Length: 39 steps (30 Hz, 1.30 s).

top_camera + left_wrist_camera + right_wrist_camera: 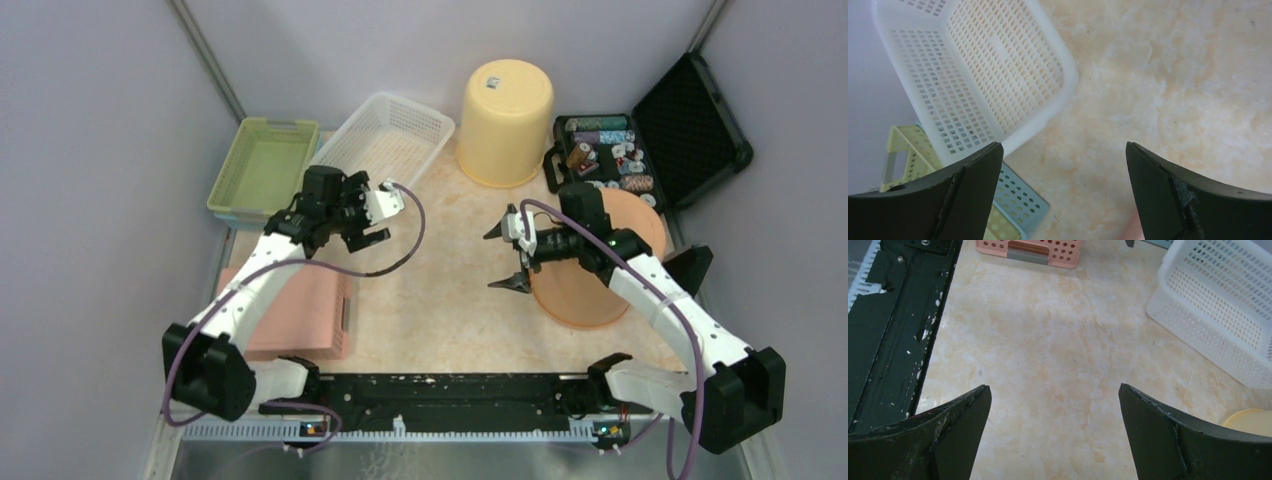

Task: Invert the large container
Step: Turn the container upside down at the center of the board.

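My left gripper lowers its open fingers astride the white basket's near rim corner (1069, 72) next, as the corner lies below the gripper and to its right in the top view.
A large orange bucket (585, 290) stands on the table at the right, partly hidden by my right arm; I cannot tell which way up it is. A smaller yellow bucket (505, 120) stands bottom up at the back, and its edge shows in the right wrist view (1250, 420). My right gripper (495, 260) is open and empty, just left of the orange bucket, over bare table (1053, 387). My left gripper (372, 212) is open and empty, near the white basket's front corner (1062, 146).
A white mesh basket (390, 135) (983, 70) (1223, 305) and a green basket (262, 165) (913, 150) stand at the back left. A pink basket (300, 310) (1030, 247) lies at the front left. An open black case of chips (640, 140) sits at the back right.
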Tool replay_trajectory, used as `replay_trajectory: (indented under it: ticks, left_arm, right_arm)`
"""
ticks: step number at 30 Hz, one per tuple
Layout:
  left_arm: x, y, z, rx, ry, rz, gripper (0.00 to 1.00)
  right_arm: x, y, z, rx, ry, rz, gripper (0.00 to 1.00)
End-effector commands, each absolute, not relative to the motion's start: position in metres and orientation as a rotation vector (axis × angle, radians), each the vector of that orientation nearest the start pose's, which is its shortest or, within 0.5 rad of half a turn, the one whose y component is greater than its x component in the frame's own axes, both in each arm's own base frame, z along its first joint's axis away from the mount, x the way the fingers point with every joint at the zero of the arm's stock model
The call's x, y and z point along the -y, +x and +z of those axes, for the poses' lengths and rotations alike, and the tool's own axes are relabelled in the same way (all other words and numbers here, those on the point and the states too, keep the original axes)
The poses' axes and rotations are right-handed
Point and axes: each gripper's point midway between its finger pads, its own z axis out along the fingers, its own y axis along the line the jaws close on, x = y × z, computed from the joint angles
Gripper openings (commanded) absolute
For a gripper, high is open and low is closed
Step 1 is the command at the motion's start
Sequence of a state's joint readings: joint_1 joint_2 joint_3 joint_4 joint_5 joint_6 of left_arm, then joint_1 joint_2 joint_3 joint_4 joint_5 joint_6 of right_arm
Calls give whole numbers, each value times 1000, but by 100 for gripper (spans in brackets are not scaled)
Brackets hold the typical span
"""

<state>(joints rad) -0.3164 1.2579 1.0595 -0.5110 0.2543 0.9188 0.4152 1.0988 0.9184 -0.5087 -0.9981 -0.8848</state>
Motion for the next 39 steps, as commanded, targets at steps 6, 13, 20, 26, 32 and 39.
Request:
replay_trajectory:
  ticks: [6, 13, 20, 26, 32, 39]
  left_arm:
    - [146, 434, 194, -1738, 1281, 90, 99]
    - [157, 445, 158, -1805, 1331, 15, 95]
    - [163, 447, 128, -1883, 1362, -21, 85]
    - [164, 446, 115, -1941, 1360, -44, 59]
    - [169, 436, 119, -1945, 1364, -98, 29]
    - [171, 430, 137, -1950, 1325, -126, 15]
  right_arm:
    - [-233, 199, 240, -1091, -1586, 809, 99]
    - [-229, 199, 247, -1059, -1569, 790, 99]
    - [-227, 200, 248, -1050, -1562, 780, 99]
    - [-226, 200, 248, -1050, -1560, 779, 99]
    - [-226, 201, 247, -1050, -1559, 778, 99]
    - [-226, 200, 249, -1044, -1559, 776, 99]
